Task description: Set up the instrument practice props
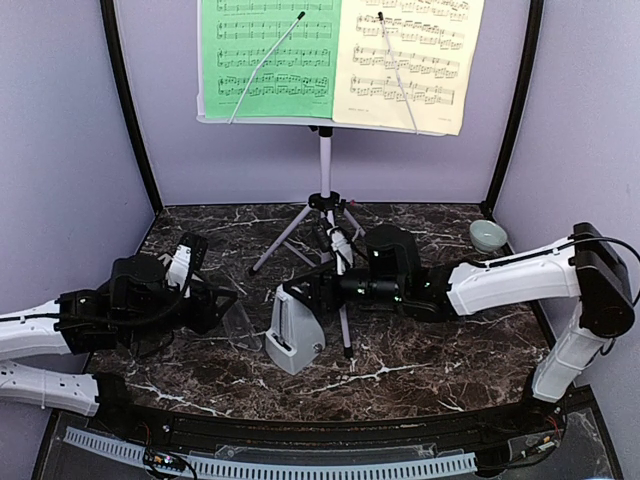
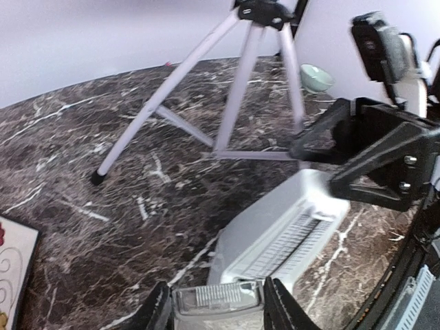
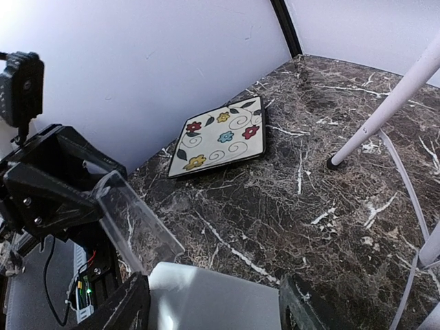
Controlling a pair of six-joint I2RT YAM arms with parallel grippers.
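Observation:
My left gripper already has the cover off the metronome [image 1: 295, 335], so next it tilts its fingers downward and lowers the cover onto bare marble beside the metronome.
The white tripod music stand [image 1: 325, 165] stands at the back, with a green sheet [image 1: 268, 55] and a pale-yellow sheet [image 1: 410, 60] on its desk. The light-grey metronome [image 1: 295, 335] is on the marble in front of the tripod. My right gripper [image 1: 306, 290] is shut on its upper part; the grey body fills the space between the fingers in the right wrist view [image 3: 214, 302]. My left gripper [image 1: 228, 318] is shut on a clear plastic cover [image 2: 216, 299] right next to the metronome [image 2: 282, 234]. The cover also shows in the right wrist view [image 3: 130, 220].
A floral square tile [image 3: 220, 137] lies by the left wall; its corner also shows in the left wrist view [image 2: 14, 268]. A small pale-green bowl [image 1: 487, 235] sits at the back right. The tripod legs [image 2: 165, 100] spread over the marble behind the metronome.

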